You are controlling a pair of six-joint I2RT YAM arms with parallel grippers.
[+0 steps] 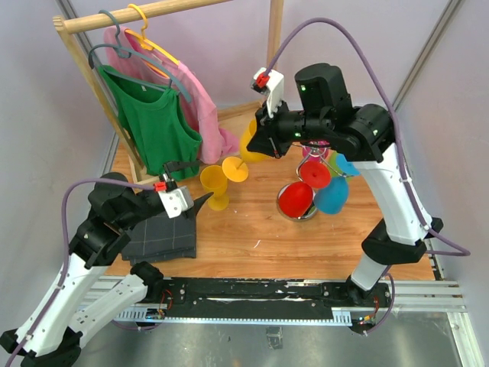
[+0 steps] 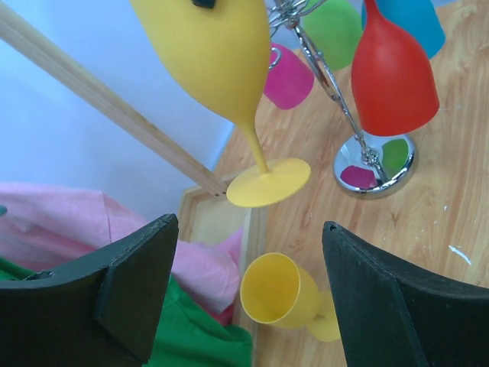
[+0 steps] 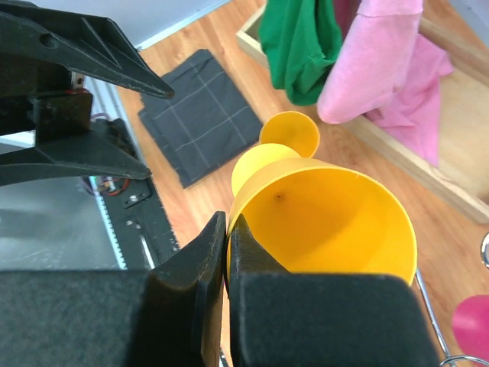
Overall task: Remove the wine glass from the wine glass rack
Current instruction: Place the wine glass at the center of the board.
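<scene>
The bare tabletop [image 1: 244, 207] beside the second yellow glass is to the left of my right gripper in the top view. My right gripper will lower onto it next and release.
My right gripper [image 1: 261, 142] is shut on the rim of a yellow wine glass [image 1: 249, 147] and holds it in the air, left of the chrome wine glass rack [image 1: 306, 212]. In the right wrist view the fingers [image 3: 228, 237] pinch the glass's rim [image 3: 328, 222]. The rack still carries red [image 1: 296, 197], blue [image 1: 332, 194] and pink glasses. In the left wrist view the held glass [image 2: 210, 53] hangs apart from the rack's post [image 2: 328, 76]. A second yellow glass [image 1: 216, 186] stands on the table. My left gripper [image 2: 248, 290] is open and empty, facing it.
A wooden clothes rack [image 1: 145, 11] with a green shirt [image 1: 157, 126] and a pink shirt [image 1: 202, 99] stands at the back left. A dark folded cloth [image 1: 160, 237] lies under my left gripper. A wooden tray edge [image 2: 206, 210] lies near the second yellow glass.
</scene>
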